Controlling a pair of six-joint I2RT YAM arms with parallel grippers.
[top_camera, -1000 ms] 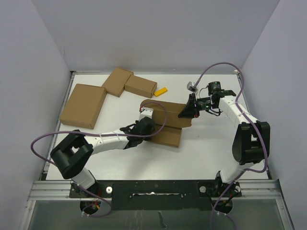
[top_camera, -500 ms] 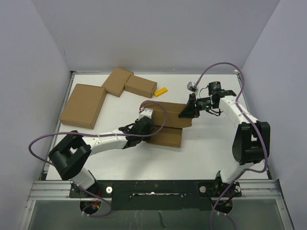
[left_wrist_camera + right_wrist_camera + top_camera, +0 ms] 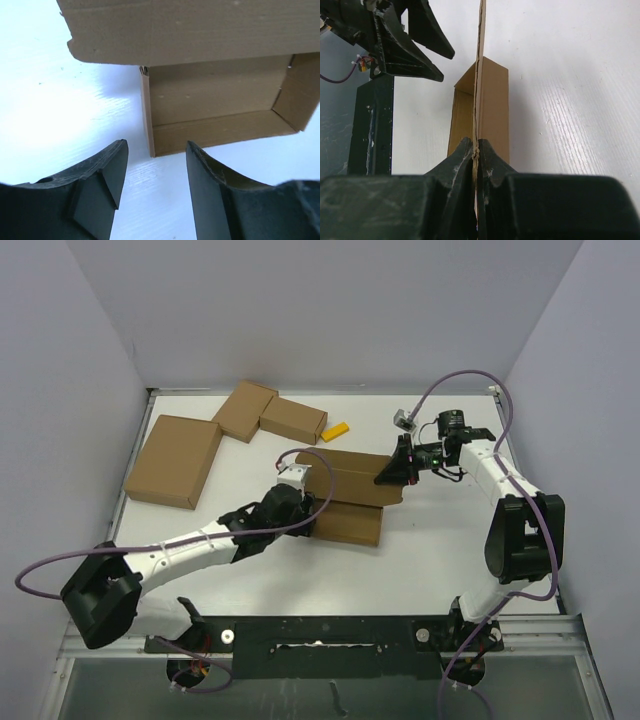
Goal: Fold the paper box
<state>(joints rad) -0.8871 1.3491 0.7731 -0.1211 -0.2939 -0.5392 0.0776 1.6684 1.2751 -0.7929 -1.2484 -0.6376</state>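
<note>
Bare tabletop lies to the right of my right gripper in the top view, so next my right gripper needs to draw the pinched flap that way and release its edge.
A brown paper box [image 3: 350, 502] lies open at the table's middle, its lid flap [image 3: 362, 477] raised toward the back right. My right gripper [image 3: 400, 469] is shut on the flap's right edge; the right wrist view shows the cardboard edge [image 3: 479, 75] pinched between the jaws, with the box tray [image 3: 492, 115] beyond. My left gripper [image 3: 305, 510] is open at the box's left end. In the left wrist view its gripper [image 3: 155, 160] stands just short of the tray's left wall [image 3: 146, 112], touching nothing, with the flap [image 3: 190, 30] above.
Three folded brown boxes lie at the back left: a large one [image 3: 175, 460] and two smaller ones [image 3: 246, 410] [image 3: 293, 420]. A small yellow piece [image 3: 335, 430] lies behind the open box. Purple cables loop from both arms.
My left arm has swung its elbow outward to the left and its gripper has drawn back slightly from the box's left end. My right gripper still holds the flap in nearly the same place.
</note>
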